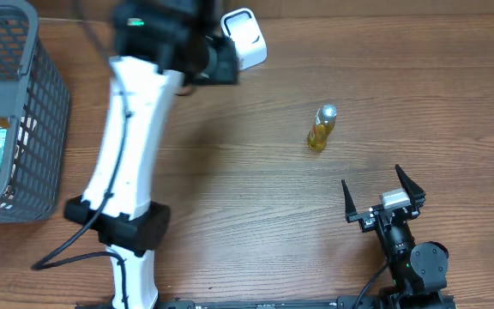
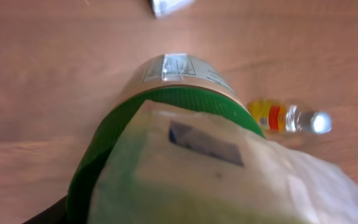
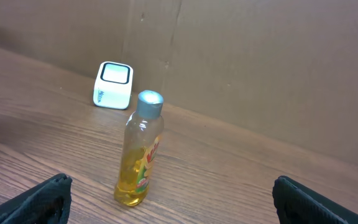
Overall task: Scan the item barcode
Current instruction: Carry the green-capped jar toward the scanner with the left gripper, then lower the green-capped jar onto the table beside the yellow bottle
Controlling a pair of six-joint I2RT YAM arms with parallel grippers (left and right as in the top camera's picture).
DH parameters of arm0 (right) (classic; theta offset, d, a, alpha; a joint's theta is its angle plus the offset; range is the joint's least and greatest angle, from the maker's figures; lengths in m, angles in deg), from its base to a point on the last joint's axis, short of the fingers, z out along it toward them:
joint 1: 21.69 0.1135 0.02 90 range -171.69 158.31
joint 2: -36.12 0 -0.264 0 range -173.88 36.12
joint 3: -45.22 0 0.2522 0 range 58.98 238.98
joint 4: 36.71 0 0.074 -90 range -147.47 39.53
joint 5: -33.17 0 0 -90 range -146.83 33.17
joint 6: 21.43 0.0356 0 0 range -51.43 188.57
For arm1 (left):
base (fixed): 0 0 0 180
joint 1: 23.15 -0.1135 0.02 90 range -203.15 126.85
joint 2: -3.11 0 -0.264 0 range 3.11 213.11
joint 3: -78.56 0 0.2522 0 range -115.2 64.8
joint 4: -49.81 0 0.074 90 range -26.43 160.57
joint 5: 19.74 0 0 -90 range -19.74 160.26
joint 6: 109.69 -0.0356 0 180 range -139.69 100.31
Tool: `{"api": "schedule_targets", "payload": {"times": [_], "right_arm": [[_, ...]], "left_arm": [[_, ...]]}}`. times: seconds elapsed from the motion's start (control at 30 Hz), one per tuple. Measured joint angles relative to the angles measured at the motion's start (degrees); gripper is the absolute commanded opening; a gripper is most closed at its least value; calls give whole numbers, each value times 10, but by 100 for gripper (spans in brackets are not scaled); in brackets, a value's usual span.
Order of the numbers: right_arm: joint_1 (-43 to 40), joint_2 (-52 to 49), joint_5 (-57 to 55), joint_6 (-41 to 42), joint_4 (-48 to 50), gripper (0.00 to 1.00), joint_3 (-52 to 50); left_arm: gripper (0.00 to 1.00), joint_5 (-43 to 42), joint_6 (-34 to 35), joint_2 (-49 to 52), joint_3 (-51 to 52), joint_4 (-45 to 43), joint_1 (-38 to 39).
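Observation:
I will move my left gripper back and down next and let go of the container on the bare wood [image 1: 282, 174] beside the yellow bottle, because that part of the table is empty.
A round container with a green lid [image 2: 160, 155] and a printed label fills the left wrist view, held above the wood. My left gripper [image 1: 214, 62] is shut on it, its fingers hidden behind the container. It hovers just left of the white scanner [image 1: 244, 38], whose corner shows as scanner [image 2: 169, 6]. In the overhead view the arm hides the container. My right gripper [image 1: 372, 178] rests open near the front right, facing a small yellow bottle [image 3: 140, 149] standing upright, with nothing between its fingers.
The yellow bottle [image 1: 322, 129] stands right of centre on the wooden table [image 1: 256, 197]. A grey plastic basket [image 1: 24, 129] holding packaged goods sits at the left edge. A brown wall rises behind the scanner [image 3: 112, 85].

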Motion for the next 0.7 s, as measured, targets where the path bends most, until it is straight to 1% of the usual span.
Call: {"api": "schedule_targets", "payload": {"times": [0.07,0.23,0.33,0.47,0.7], "right_arm": [[0,0,0,0,0,100,0],[0,0,0,0,0,100,0],[0,0,0,0,0,100,0],[0,0,0,0,0,100,0],[0,0,0,0,0,100,0]], "left_arm": [[9,5,15,0,34,-14,19],[11,12,71,0,158,-78,78],[11,13,91,0,217,-116,101],[11,13,130,0,273,-138,120],[12,16,205,0,330,-161,133]]}}
